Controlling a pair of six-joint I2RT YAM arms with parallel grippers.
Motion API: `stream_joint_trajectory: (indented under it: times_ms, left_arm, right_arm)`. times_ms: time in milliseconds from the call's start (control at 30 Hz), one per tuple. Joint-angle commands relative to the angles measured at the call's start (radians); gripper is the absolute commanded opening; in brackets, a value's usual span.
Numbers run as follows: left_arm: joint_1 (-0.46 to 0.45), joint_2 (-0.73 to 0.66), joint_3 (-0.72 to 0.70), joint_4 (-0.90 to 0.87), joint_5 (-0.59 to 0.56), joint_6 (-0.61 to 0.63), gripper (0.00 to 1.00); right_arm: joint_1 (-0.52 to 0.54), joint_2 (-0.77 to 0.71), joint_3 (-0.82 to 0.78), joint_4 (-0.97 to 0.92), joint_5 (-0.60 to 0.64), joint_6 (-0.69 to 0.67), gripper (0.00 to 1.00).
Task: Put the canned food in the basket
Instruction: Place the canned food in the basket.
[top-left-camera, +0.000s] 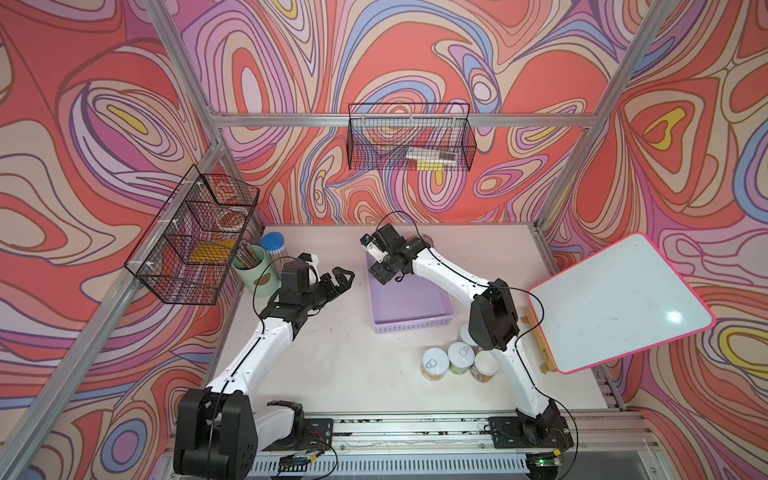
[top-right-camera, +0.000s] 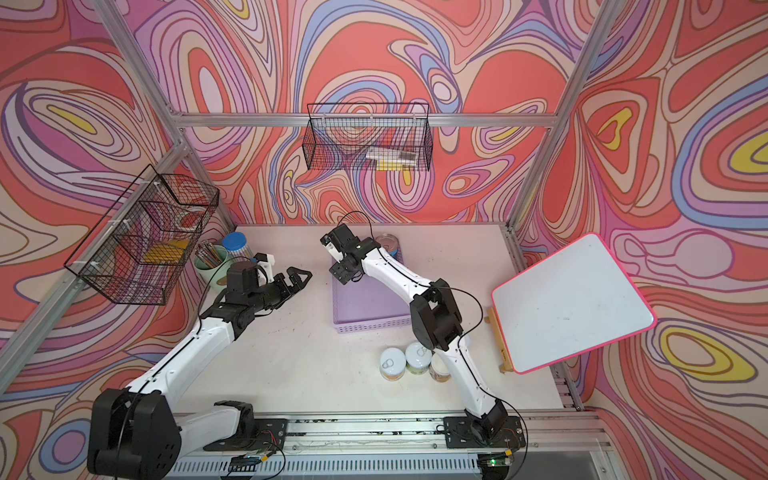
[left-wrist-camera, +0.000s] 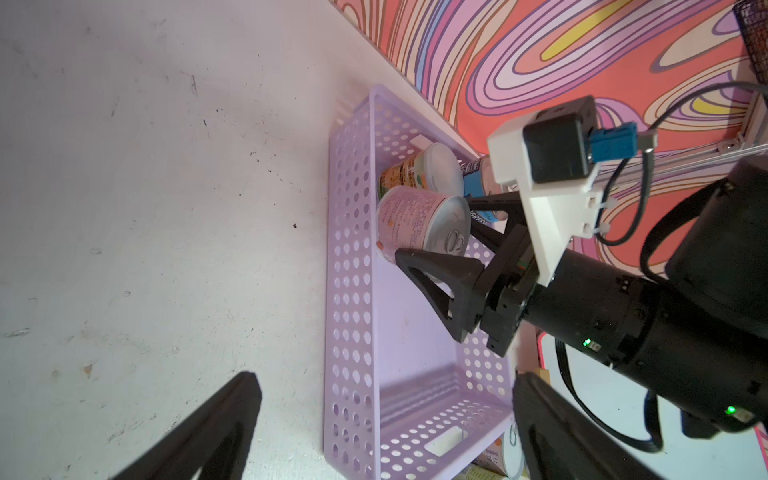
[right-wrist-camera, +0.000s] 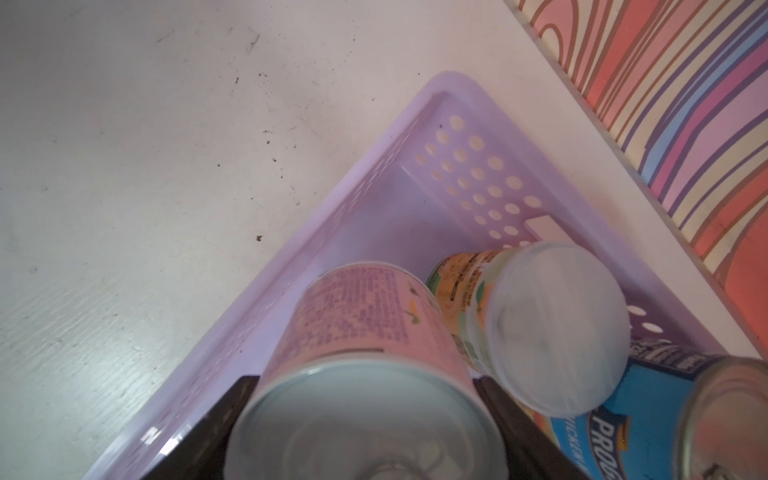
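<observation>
The basket's empty far corner (right-wrist-camera: 390, 209) is just outward of my right gripper. My right gripper should next move gently outward toward it and let go of the pink-labelled can (right-wrist-camera: 365, 332) beside the yellow-green one.
The lilac basket (top-left-camera: 407, 299) (top-right-camera: 365, 307) lies mid-table. My right gripper (top-left-camera: 380, 270) (right-wrist-camera: 365, 415) is shut on a pink-labelled can (right-wrist-camera: 365, 332) (left-wrist-camera: 411, 220), tilted inside the basket's far end. A yellow-green can (right-wrist-camera: 540, 324) (left-wrist-camera: 415, 166) stands beside it in the basket. The taller blue can (top-right-camera: 388, 243) (right-wrist-camera: 623, 424) is at the far right corner; I cannot tell if it is inside. Several more cans (top-left-camera: 433, 363) (top-right-camera: 392, 363) stand at the front right, one partly behind the right arm. My left gripper (top-left-camera: 343, 280) (left-wrist-camera: 382, 424) hangs open left of the basket, holding nothing.
A mint pen cup (top-left-camera: 255, 270) and a blue-lidded jar (top-left-camera: 274, 245) stand at the back left. Black wire baskets hang on the left wall (top-left-camera: 195, 237) and the back wall (top-left-camera: 409, 137). A pink-edged whiteboard (top-left-camera: 619, 303) leans over the table's right edge.
</observation>
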Motion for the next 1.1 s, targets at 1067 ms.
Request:
stream_joint_trajectory:
  times_ms: [1067]
  left_arm:
    - [0.005,-0.033,0.022,-0.048,0.017,0.048,0.99]
  right_arm:
    - [-0.009,0.217,0.220,0.165,0.179,-0.175,0.97]
